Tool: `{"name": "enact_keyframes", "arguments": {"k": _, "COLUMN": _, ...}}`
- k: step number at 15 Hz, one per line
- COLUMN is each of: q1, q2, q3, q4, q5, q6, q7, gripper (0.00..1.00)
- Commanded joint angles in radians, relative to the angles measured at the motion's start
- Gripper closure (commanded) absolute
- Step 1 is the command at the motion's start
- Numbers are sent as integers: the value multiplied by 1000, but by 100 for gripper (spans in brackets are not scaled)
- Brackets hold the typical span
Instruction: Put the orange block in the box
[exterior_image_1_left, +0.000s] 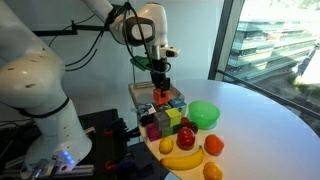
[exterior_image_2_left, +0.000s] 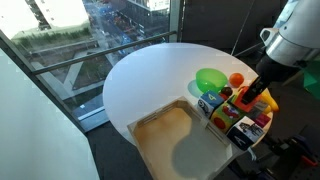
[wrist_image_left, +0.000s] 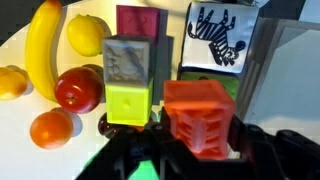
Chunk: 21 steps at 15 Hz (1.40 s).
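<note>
I should carry the orange block to the right in the wrist view, away from the cluster of coloured blocks, and release it. The box's empty bottom is that way.
My gripper is shut on the orange block, a small orange-red cube held between the black jaws. In both exterior views the gripper hangs just above a cluster of coloured blocks, with the orange block in it. The box is shallow, square and tan, and lies on the white table beside the cluster. It also shows in an exterior view behind the gripper.
A green bowl stands by the blocks. The wrist view shows a banana, a lemon, a red fruit, a yellow-green block, a purple block and a zebra-print block. The round table's edge and a window are close.
</note>
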Motion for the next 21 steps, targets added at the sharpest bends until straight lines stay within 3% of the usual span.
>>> {"name": "enact_keyframes", "arguments": {"k": 1, "q1": 25, "q2": 64, "q3": 38, "q4": 66, "q5": 11, "q6": -5, "q7": 65, "gripper": 73}}
{"name": "enact_keyframes", "arguments": {"k": 9, "q1": 47, "q2": 251, "q3": 121, "q4": 214, "q5": -27, "q6": 15, "q7": 266, "gripper": 73}}
{"name": "enact_keyframes", "arguments": {"k": 14, "q1": 78, "q2": 368, "q3": 135, "q4": 311, "q5": -90, "q6": -1, "q7": 448, "gripper": 73}}
{"name": "enact_keyframes", "arguments": {"k": 15, "q1": 87, "q2": 389, "q3": 132, "q4": 327, "q5": -115, "q6": -8, "q7": 491, "gripper": 39}}
{"name": "enact_keyframes", "arguments": {"k": 16, "q1": 98, "q2": 407, "q3": 125, "q4": 340, "q5": -133, "q6": -14, "q7": 524, "gripper": 22}}
{"name": "enact_keyframes", "arguments": {"k": 19, "q1": 122, "q2": 438, "q3": 107, "q4": 368, "q5": -149, "q6": -34, "q7": 573, "gripper": 1}}
{"name": "enact_keyframes", "arguments": {"k": 21, "q1": 128, "q2": 435, "q3": 98, "q4": 368, "q5": -105, "q6": -47, "q7": 538, "gripper": 0}}
